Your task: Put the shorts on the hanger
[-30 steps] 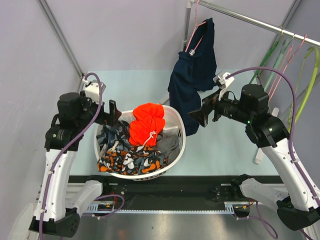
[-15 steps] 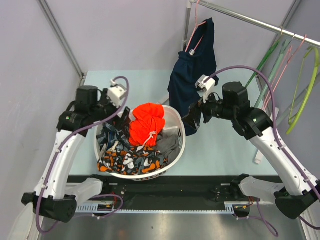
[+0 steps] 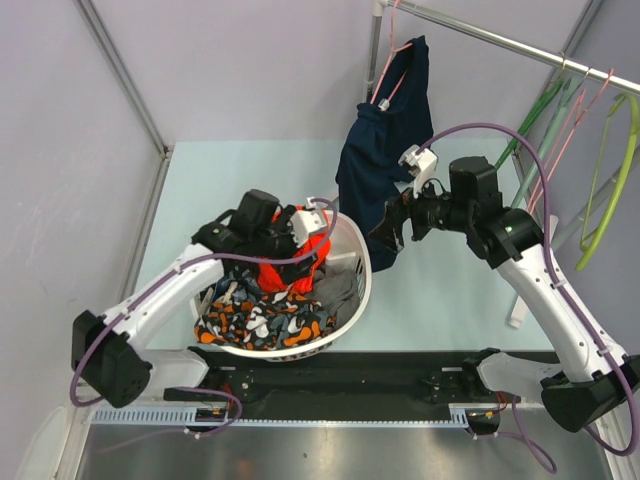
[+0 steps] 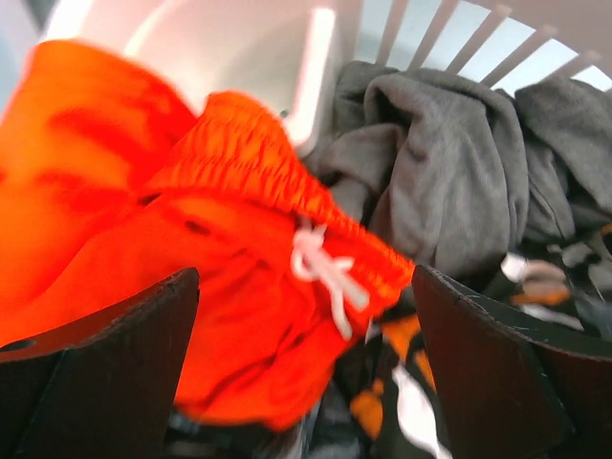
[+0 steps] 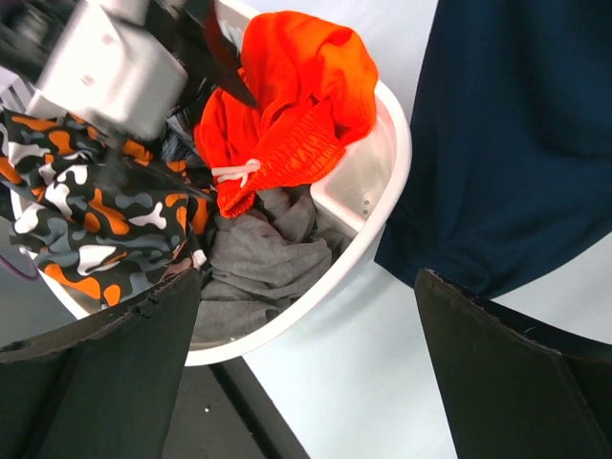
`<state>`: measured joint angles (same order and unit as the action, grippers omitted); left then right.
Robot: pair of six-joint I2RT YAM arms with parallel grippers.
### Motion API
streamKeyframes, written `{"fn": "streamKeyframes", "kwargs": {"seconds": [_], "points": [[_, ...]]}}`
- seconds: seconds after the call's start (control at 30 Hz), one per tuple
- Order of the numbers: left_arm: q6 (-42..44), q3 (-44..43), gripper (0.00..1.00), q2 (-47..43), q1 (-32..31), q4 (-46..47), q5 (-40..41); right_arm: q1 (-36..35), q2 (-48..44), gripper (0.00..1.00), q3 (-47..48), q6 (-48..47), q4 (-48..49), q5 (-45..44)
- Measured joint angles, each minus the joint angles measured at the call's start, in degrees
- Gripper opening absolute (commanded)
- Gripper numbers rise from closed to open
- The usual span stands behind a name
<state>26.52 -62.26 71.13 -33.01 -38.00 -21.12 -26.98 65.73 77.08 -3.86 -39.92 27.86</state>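
Observation:
I will lower my left gripper onto the shorts' waistband and close it next, because the waistband with its white drawstring is just below, between the gripper's spread fingers.
The orange-red shorts (image 3: 292,272) lie crumpled on top of the clothes in the white laundry basket (image 3: 362,278). Their waistband and white drawstring show in the left wrist view (image 4: 220,229) and the right wrist view (image 5: 296,86). My left gripper (image 3: 303,243) hangs open just above the shorts, with the drawstring between its spread fingers (image 4: 304,279) and nothing gripped. My right gripper (image 3: 386,236) stands open beside the basket's right rim, empty (image 5: 306,287). The dark green hanger (image 3: 529,121) hangs on the rail at the far right.
A navy garment (image 3: 385,150) on a pink hanger hangs from the rail just behind my right gripper (image 5: 516,124). In the basket lie a grey garment (image 5: 258,258) and a patterned orange-black-white cloth (image 3: 260,320). Pink and lime-green hangers (image 3: 612,185) hang on the rail.
My left arm has swung right from the basket's left side and dropped over the shorts, its gripper staying open. The right gripper has shifted slightly near the basket's right rim.

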Motion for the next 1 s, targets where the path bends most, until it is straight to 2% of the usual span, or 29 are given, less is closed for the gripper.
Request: {"fn": "streamKeyframes", "kwargs": {"seconds": [0.1,0.17,0.2,0.27,0.3,0.33,0.37,0.43,0.47,0.57,0.83,1.0], "points": [[-0.85,1.4,0.99,3.65,-2.16,3.89,0.2,1.18,0.15,1.0,0.0,1.55,0.33,1.11],[-1.51,2.51,0.93,5.53,-3.04,5.99,0.79,1.22,0.15,1.0,0.09,2.16,0.48,1.64],[-2.21,3.41,0.8,6.45,-3.61,7.52,1.66,1.22,0.15,1.0,0.09,2.36,0.7,1.86],[-3.32,4.17,0.65,7.45,-4.09,8.87,2.95,1.22,0.15,1.0,0.09,2.56,0.79,2.21],[-3.98,4.2,0.51,7.69,-4.2,9.33,3.74,1.22,0.15,1.0,0.09,2.64,0.79,2.36],[-4.42,4.2,0.44,7.74,-4.24,9.7,4.44,1.22,0.15,1.0,0.11,2.75,0.81,2.47],[-5.16,4.17,0.32,7.58,-4.24,10.03,5.01,1.22,0.15,1.0,0.11,2.8,0.79,2.51],[-5.95,4.09,0.17,6.8,-4.24,10.16,6.21,1.22,0.13,1.0,0.11,2.82,0.85,2.58],[-5.99,3.87,0.0,5.88,-4.24,9.64,6.93,1.22,0.13,1.0,0.11,2.82,0.94,2.6],[-6.54,1.14,0.0,2.75,-4.24,6.49,8.24,1.22,0.11,1.0,0.11,2.82,1.51,2.62],[-5.92,-14.25,0.0,-5.14,-3.26,-2.12,9.42,1.16,-0.15,1.0,0.11,2.62,5.31,2.6],[-3.41,-25.44,0.0,-7.43,-2.95,-6.8,6.4,-0.44,-0.9,1.0,0.11,0.04,8.46,2.47]]}}
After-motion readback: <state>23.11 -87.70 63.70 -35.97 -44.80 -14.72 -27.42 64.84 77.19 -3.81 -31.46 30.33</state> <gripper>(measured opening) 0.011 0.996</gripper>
